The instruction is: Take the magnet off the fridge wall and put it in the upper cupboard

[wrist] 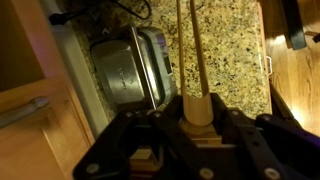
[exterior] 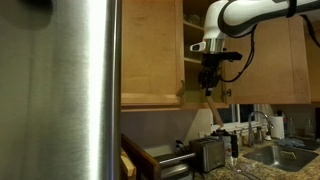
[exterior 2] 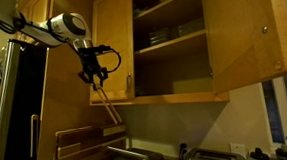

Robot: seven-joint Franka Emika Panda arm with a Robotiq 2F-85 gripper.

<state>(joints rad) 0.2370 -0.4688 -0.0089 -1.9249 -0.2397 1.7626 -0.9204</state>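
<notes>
The wooden tongs hang below the cupboard's edge. Next I should tilt my gripper into the open cupboard (exterior 2: 172, 50) and bring it over the bottom shelf (exterior 2: 170, 90) to let go of the tongs.
My gripper (exterior 2: 97, 75) is shut on the wooden tongs, two long narrow tan arms that hang down from the jaws and slant a little. The wrist view shows the tongs (wrist: 194, 50) clamped at one end between the fingers (wrist: 198, 108), reaching down toward the counter. The gripper (exterior: 208, 76) hangs in front of the lower part of the upper cupboard (exterior: 150, 50), whose door stands open. Wooden shelves with stacked dishes show inside the cupboard (exterior 2: 172, 50). The steel fridge wall (exterior: 70, 90) fills the near side, away from the gripper.
A steel grill (exterior: 208, 153) stands on the speckled granite counter (wrist: 230, 50) right under the gripper, also in the wrist view (wrist: 125, 65). A sink with a tap (exterior: 278, 152) lies further along. The open cupboard door (exterior 2: 243, 34) juts out.
</notes>
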